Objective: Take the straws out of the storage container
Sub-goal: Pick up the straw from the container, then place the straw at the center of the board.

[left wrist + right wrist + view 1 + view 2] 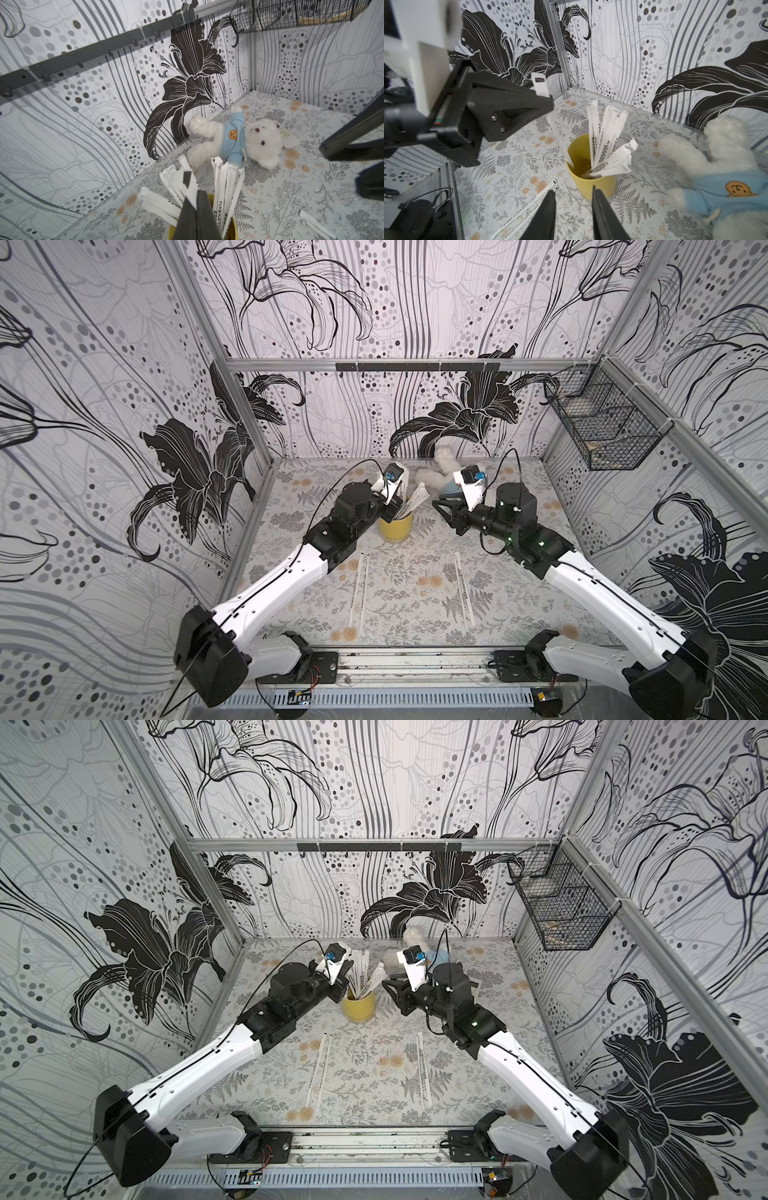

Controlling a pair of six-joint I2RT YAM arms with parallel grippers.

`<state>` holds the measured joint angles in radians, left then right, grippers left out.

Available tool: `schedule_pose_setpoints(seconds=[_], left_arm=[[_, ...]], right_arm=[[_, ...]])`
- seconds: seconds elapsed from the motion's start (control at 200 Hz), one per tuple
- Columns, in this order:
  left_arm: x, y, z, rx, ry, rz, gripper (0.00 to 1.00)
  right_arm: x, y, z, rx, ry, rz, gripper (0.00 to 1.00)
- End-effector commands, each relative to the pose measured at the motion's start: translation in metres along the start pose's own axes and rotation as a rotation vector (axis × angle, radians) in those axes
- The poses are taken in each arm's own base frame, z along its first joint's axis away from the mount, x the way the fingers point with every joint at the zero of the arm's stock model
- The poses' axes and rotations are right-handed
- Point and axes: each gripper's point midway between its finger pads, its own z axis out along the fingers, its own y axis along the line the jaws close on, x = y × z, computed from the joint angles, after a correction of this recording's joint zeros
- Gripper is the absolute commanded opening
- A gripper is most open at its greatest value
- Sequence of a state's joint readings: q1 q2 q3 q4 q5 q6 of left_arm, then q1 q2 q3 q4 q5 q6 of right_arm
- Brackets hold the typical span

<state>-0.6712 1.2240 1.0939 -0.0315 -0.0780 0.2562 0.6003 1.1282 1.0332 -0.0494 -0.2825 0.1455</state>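
Note:
The straw's lower end is already clear of the cup, so next my left gripper needs to move back and down to release it beside the nearest straw pair (pixel 364 588).
The storage container (pixel 395 529) (pixel 358 1009) (pixel 593 185) is a yellow cup standing on the table at mid-back. Several white wrapped straws (pixel 413 502) (pixel 363 975) (pixel 604 133) (pixel 225 187) fan out of it. My left gripper (pixel 395 508) (pixel 338 986) (pixel 196 193) (pixel 548 99) hangs over the cup's left rim, shut on one straw (pixel 558 137) whose lower end is still inside the cup. My right gripper (pixel 438 508) (pixel 388 988) (pixel 573 190) is open just right of the cup, with nothing between its fingers.
Two pairs of straws lie flat on the table, one pair front left (pixel 359 589) (pixel 320 1073) (pixel 525 209) and one front right (pixel 463 589) (pixel 422 1073). A white teddy (pixel 444 466) (pixel 249 141) (pixel 726 166) lies behind the cup. A black wire basket (pixel 602 427) (pixel 557 903) hangs on the right wall.

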Motion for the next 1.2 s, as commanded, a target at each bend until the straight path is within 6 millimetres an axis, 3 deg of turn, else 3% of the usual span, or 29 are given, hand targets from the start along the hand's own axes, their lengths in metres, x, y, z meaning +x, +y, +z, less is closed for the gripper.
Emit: schedule_pose_setpoints(seconds=[0.0,0.075,0.185,0.536,0.831,1.057,1.197], left_arm=[[-0.015,-0.007,-0.028,-0.010,0.032,-0.070,0.00],[-0.017,-0.009,-0.039,0.010,0.057,-0.155,0.00],[-0.002,-0.009,-0.051,0.011,0.141,-0.250,0.00],[0.073,-0.009,-0.084,-0.050,0.396,-0.370,0.00],[0.158,-0.001,-0.069,-0.042,0.690,-0.447,0.00],[0.222,0.001,-0.056,-0.012,0.861,-0.534,0.00],[0.251,0.001,-0.051,-0.005,0.935,-0.559,0.00]], right_arm=[[-0.011,0.017,0.005,-0.073,-0.016,0.020,0.33],[-0.008,0.028,0.010,-0.099,0.007,0.022,0.34],[-0.005,0.048,0.016,-0.164,0.019,0.030,0.35],[0.033,0.100,0.047,-0.324,0.102,0.058,0.39],[0.058,0.132,0.053,-0.391,0.156,0.067,0.39],[0.063,0.128,0.045,-0.358,0.160,0.062,0.39],[0.066,0.123,0.040,-0.334,0.160,0.048,0.39]])
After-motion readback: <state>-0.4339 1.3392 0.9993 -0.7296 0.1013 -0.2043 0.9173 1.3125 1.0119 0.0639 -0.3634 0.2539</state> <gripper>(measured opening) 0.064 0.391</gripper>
